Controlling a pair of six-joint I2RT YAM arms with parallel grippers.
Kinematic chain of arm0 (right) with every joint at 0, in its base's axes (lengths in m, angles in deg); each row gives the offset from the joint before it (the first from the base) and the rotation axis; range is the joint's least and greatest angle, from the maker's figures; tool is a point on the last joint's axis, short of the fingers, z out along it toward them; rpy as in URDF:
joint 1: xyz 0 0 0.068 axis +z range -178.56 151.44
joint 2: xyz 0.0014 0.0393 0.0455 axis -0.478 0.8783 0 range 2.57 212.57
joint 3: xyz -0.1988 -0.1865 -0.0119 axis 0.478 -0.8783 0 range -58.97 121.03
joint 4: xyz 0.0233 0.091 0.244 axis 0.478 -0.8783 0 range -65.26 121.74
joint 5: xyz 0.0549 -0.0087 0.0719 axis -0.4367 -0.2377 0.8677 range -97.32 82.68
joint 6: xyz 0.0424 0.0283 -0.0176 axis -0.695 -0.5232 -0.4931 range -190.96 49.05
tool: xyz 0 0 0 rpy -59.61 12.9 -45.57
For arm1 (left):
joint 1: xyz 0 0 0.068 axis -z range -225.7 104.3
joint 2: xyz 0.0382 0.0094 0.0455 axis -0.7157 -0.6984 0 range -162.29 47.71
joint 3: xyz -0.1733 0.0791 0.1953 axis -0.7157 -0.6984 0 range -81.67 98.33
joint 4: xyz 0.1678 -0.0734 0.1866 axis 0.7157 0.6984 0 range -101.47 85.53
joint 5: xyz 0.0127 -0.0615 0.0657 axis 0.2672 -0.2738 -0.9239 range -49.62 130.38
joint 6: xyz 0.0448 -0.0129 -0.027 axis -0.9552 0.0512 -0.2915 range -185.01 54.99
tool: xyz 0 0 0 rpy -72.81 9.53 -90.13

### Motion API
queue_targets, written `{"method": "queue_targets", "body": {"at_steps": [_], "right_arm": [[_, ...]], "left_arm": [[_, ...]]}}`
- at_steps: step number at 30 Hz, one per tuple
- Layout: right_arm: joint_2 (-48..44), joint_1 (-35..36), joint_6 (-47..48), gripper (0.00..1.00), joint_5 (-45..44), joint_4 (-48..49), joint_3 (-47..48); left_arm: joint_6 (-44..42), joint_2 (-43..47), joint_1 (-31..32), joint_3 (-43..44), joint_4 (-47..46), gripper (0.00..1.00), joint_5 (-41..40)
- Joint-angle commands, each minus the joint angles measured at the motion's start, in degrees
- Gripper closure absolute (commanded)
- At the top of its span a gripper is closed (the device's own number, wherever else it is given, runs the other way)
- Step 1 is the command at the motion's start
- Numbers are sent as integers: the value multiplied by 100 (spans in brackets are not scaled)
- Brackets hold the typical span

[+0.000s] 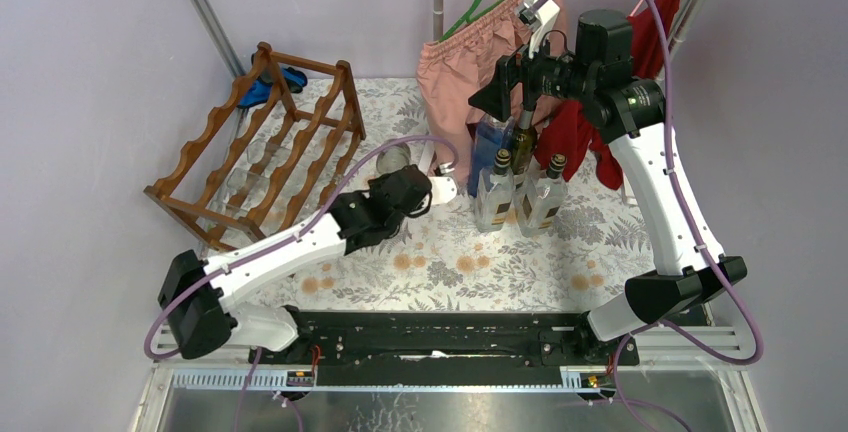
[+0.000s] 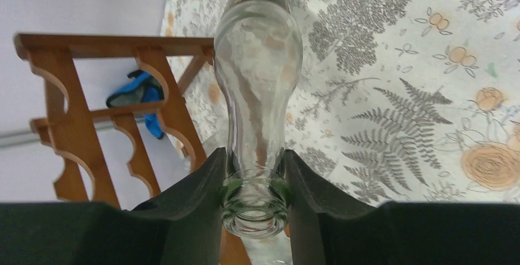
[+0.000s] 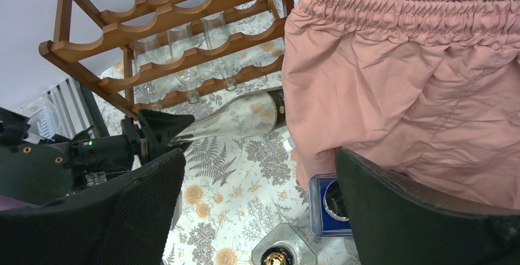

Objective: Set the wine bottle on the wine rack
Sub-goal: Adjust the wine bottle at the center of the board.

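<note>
The open tabletop is below and back of my left gripper, clear of the rack and the square bottles. My left gripper will move back and down next and let go of the bottle there.
A clear glass wine bottle (image 2: 257, 62) with a dark band at its far end lies nearly level above the table. My left gripper (image 2: 254, 167) is shut on its neck, just behind the lip. In the top view that gripper (image 1: 405, 190) is at mid-table, right of the wine rack (image 1: 260, 152), with the bottle (image 1: 393, 160) pointing away. The reddish-brown scalloped rack (image 2: 73, 111) is left of the bottle and apart from it. The rack (image 3: 165, 19) has clear bottles (image 3: 184, 62) lying in its lower tier. My right gripper (image 3: 257, 216) is open and empty, high above the standing bottles (image 1: 495, 92).
Two clear square bottles (image 1: 495, 197) (image 1: 545, 200), a dark green bottle (image 1: 522, 144) and a blue box (image 3: 334, 207) stand at centre right. Pink shorts (image 1: 470, 52) on a green hanger and a red garment (image 1: 580, 137) hang behind them. A blue object (image 1: 278, 82) lies behind the rack.
</note>
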Motion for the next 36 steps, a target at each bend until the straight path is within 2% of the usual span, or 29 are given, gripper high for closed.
{"method": "queue_targets", "body": {"at_steps": [1, 6, 13, 23, 27, 30, 32, 36], "right_arm": [[-174, -32, -66, 0, 142, 241, 71], [-109, -36, -120, 0, 216, 270, 115], [-100, -37, -148, 0, 250, 279, 102], [-141, -38, -122, 0, 241, 283, 61], [-131, -34, -123, 0, 266, 286, 73], [-116, -34, -139, 0, 291, 298, 74], [-113, -32, -140, 0, 293, 293, 75], [-145, -29, -123, 0, 276, 283, 69]], "left_arm": [[1278, 312, 302, -434, -39, 100, 79], [1992, 378, 549, -841, -180, 100, -203], [2004, 241, 935, -1534, -898, 99, -731], [2761, -264, 1213, -1876, -988, 95, -502], [3255, -461, 1226, -1820, -766, 91, -487], [3365, -607, 1292, -1700, -760, 79, -489], [3479, -759, 1292, -1637, -765, 75, -385], [3584, -1074, 1292, -1592, -883, 74, -192]]}}
